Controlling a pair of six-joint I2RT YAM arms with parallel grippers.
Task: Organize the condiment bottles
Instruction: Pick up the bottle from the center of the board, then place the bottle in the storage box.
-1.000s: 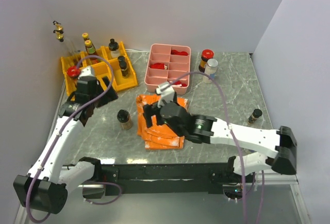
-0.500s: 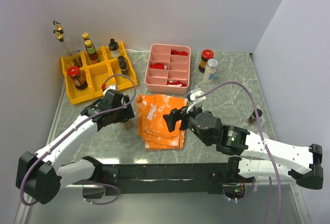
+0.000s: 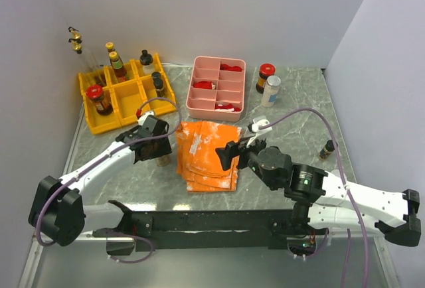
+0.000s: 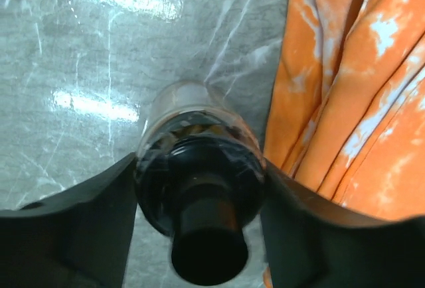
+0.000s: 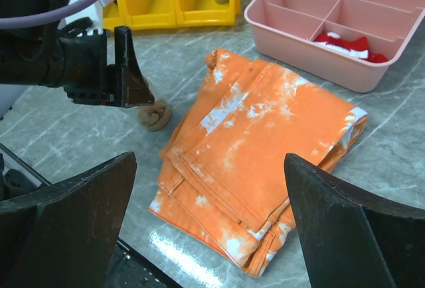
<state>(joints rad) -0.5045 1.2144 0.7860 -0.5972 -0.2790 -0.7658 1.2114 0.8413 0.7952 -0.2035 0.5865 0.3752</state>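
Observation:
The left gripper will next bring the bottle it holds up, outward and then down into the yellow bin, then release it, since other condiment bottles stand in that bin.
A small clear jar with a black lid (image 4: 199,168) stands on the marble table just left of the orange cloth (image 3: 206,152). My left gripper (image 4: 199,215) is down over it, both fingers pressed against its sides; in the top view the left gripper (image 3: 158,150) covers most of the jar (image 3: 162,161). The jar's base (image 5: 154,114) shows below the left gripper (image 5: 126,79) in the right wrist view. My right gripper (image 5: 209,221) hangs open over the cloth's right edge, holding nothing. More condiment bottles stand in yellow bins (image 3: 126,95): a red-capped jar (image 3: 97,99) and dark bottles (image 3: 158,83).
A pink divided tray (image 3: 192,95) with red pieces sits at the back centre. Right of it stand a red-capped jar (image 3: 265,77) and a silver-capped bottle (image 3: 271,91). A small dark bottle (image 3: 327,149) stands alone at the right. Two thin bottles (image 3: 75,39) are by the left wall.
My left arm swung from the yellow bins down to the jar beside the cloth, and its jaws closed in on it. My right arm drew back toward the near right.

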